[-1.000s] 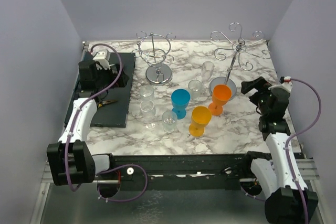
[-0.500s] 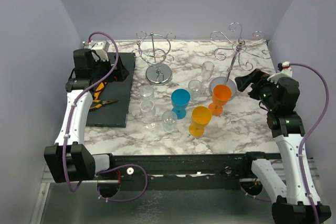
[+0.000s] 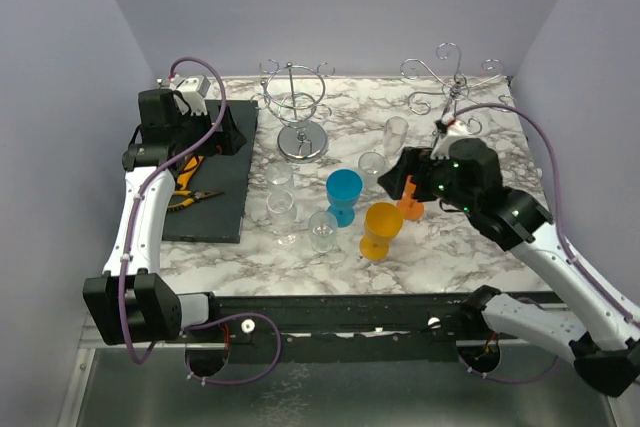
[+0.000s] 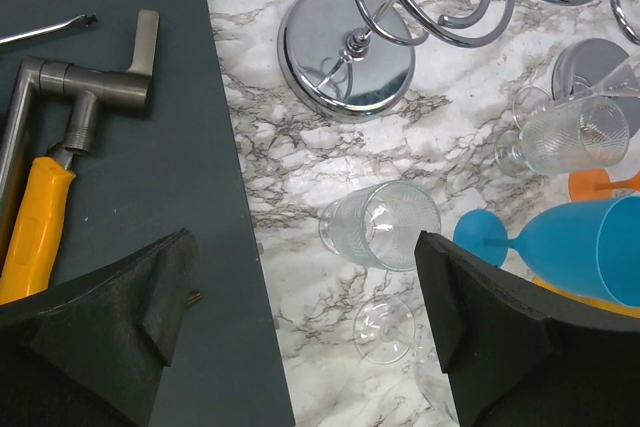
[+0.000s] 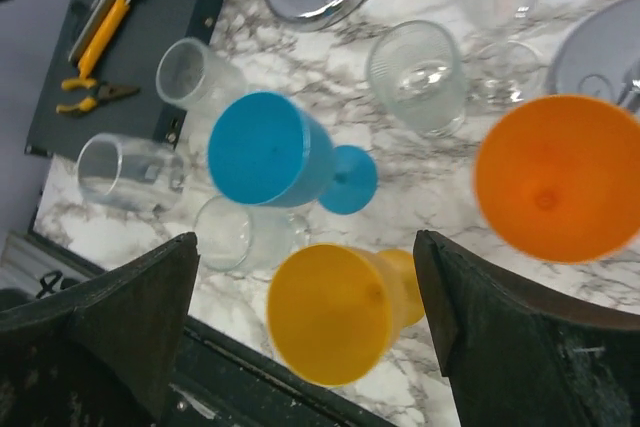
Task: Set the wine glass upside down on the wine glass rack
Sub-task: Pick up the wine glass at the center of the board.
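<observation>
My right gripper moves past the yellow glass (image 3: 382, 227) and down over the rim of the clear glass beside it next, since the clear glass's opening admits a finger.
Two wire wine glass racks stand at the back, one at left centre (image 3: 297, 112) and one at right (image 3: 455, 97). A blue glass (image 3: 343, 192), a yellow glass (image 3: 382, 227), an orange glass (image 3: 411, 207) and several clear glasses (image 3: 281, 209) stand upright mid-table. My right gripper (image 3: 400, 182) is open and empty, hovering above the coloured glasses; in its wrist view the yellow glass (image 5: 335, 312) lies between its fingers, below them, with the blue (image 5: 265, 152) and orange (image 5: 555, 177) glasses beside. My left gripper (image 3: 222, 132) is open and empty over the dark mat's right edge, near a clear glass (image 4: 385, 222).
A dark mat (image 3: 205, 172) at the left holds a yellow-handled tool (image 4: 40, 227) and a metal tap (image 4: 85, 87). The left rack's round base (image 4: 345, 42) sits just right of the mat. A tall clear flute (image 3: 396, 137) stands near the right rack's base (image 5: 610, 52).
My right arm has swung from the table's right side leftwards over the coloured glasses. My left arm rose to the back of the mat, then held nearly still.
</observation>
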You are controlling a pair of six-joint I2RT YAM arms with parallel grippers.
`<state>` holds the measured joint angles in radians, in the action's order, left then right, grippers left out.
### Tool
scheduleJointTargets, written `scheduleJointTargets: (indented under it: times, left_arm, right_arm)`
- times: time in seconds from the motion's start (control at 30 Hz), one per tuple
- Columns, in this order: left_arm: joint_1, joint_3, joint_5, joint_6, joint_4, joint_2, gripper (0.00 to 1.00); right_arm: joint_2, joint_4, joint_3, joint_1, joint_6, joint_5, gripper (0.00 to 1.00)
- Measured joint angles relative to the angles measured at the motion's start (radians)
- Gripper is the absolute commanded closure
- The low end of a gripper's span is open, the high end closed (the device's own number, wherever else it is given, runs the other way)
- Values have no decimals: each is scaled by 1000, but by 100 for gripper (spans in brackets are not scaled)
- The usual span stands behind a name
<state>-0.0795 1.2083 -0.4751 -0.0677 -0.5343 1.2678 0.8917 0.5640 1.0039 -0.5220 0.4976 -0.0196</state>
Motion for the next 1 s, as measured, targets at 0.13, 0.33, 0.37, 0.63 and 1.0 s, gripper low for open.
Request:
scheduleJointTargets:
  times: [0.13,0.33,0.37,0.63,1.0]
  left_arm:
    - [0,16,-14,0,-23,2,1]
    - [0,31,-45,0,-46,2,1]
    - [0,35,-51,0,-52,3,1]
    - [0,76,-84,0,-93,7,1]
    - [0,77,-128,-2,-104,5,1]
  right_arm:
    - [138,27,113,-279,25,185,12]
    - [320,39,182,-436,45,297,25]
    - [340,39,182,-439,46,300,26]
    - [476,26,190,-457,53,295,32]
    - [573,14,188,-513,86,290,38]
